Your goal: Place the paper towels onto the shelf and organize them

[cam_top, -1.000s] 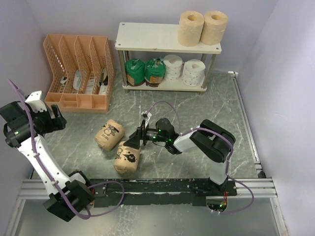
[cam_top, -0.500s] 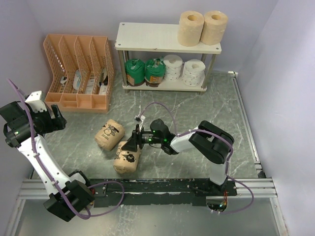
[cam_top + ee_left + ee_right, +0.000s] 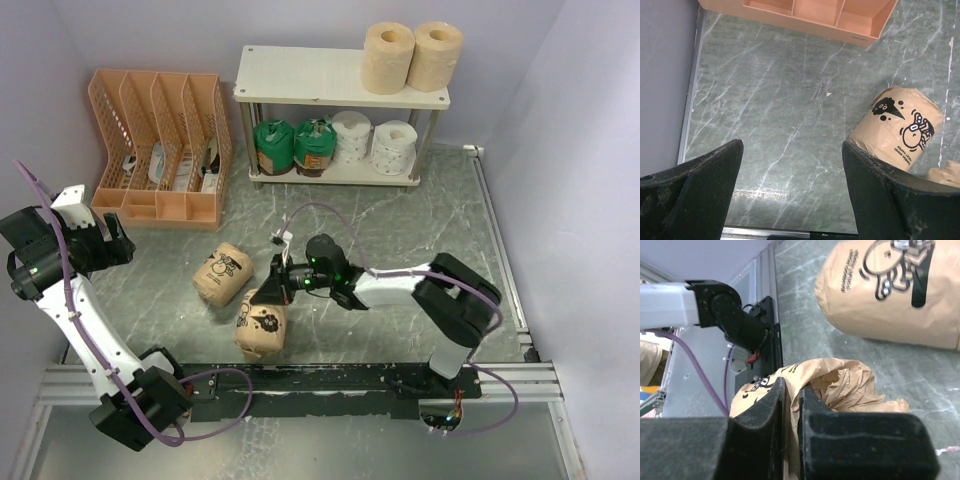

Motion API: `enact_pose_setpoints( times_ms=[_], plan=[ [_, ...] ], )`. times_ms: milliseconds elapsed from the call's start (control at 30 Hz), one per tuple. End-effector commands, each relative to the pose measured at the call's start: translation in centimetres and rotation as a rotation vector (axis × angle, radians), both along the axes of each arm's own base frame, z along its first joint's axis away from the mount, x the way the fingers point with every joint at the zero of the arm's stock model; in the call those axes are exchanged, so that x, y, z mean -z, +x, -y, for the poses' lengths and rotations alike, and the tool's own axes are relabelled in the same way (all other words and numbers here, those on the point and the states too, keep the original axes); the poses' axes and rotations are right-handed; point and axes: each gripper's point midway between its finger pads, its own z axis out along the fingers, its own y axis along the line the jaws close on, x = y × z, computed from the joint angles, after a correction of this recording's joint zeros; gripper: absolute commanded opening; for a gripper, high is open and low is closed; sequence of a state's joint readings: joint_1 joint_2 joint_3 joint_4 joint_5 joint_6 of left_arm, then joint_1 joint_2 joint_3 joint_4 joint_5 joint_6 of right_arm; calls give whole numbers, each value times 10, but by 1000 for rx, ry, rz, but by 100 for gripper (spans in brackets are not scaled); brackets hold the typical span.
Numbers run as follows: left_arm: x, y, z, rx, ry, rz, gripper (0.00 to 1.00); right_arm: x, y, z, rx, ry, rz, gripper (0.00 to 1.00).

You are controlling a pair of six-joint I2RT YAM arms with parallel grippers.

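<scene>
The robot's right hand has to lift the nearer roll and carry it outward onto the shelf's top board (image 3: 328,78) beside the plain tan rolls, since that part of the board is empty.
Two tan-wrapped paper towels with black prints lie on the table. My right gripper (image 3: 273,291) (image 3: 792,397) is shut on the crumpled wrapper end of the nearer roll (image 3: 260,325) (image 3: 850,385). The other roll (image 3: 222,272) (image 3: 895,295) (image 3: 897,127) lies just beyond it. At the far left, my left gripper (image 3: 112,245) (image 3: 792,170) hangs open over bare table. The shelf (image 3: 300,75) stands at the back. It carries two plain tan rolls (image 3: 388,57) on its top board. Below them sit two green-topped rolls (image 3: 274,146) and two white dotted rolls (image 3: 394,146).
An orange slotted file organizer (image 3: 160,150) (image 3: 805,15) stands at the back left beside the shelf. Walls close in the left, back and right sides. A metal rail (image 3: 350,380) with the arm bases runs along the near edge.
My right gripper has reached a little further left and closed from open onto the nearer roll's wrapper. The left arm has not moved.
</scene>
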State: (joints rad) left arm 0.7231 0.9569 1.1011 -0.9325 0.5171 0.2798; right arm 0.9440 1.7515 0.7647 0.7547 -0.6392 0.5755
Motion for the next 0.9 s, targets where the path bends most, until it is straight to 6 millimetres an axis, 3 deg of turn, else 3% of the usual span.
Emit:
enact_pose_setpoints(
  times_ms=[0, 133, 300, 433, 567, 633, 733, 867],
  plan=[
    [-8, -1, -3, -12, 25, 27, 91, -76, 17, 0, 26, 18, 238, 0],
    [-9, -2, -2, -10, 30, 34, 91, -166, 58, 19, 174, -86, 547, 0],
    [-11, -2, -1, -8, 34, 40, 91, -287, 109, 74, 462, -225, 946, 0],
    [-10, -2, -1, -8, 32, 38, 91, -364, 142, 111, 699, -306, 1162, 0],
    [-10, -2, -1, -9, 32, 38, 91, -394, 195, 130, 888, -511, 1340, 0],
    [-10, -2, -1, -10, 33, 37, 91, -417, 225, 141, 971, -556, 1377, 0],
    [-13, -3, -1, -15, 44, 46, 91, -435, 270, 153, 1050, -589, 1430, 0],
    [-15, -5, -2, -28, 54, 57, 92, -440, 323, 168, 1129, -668, 1551, 0]
  ],
)
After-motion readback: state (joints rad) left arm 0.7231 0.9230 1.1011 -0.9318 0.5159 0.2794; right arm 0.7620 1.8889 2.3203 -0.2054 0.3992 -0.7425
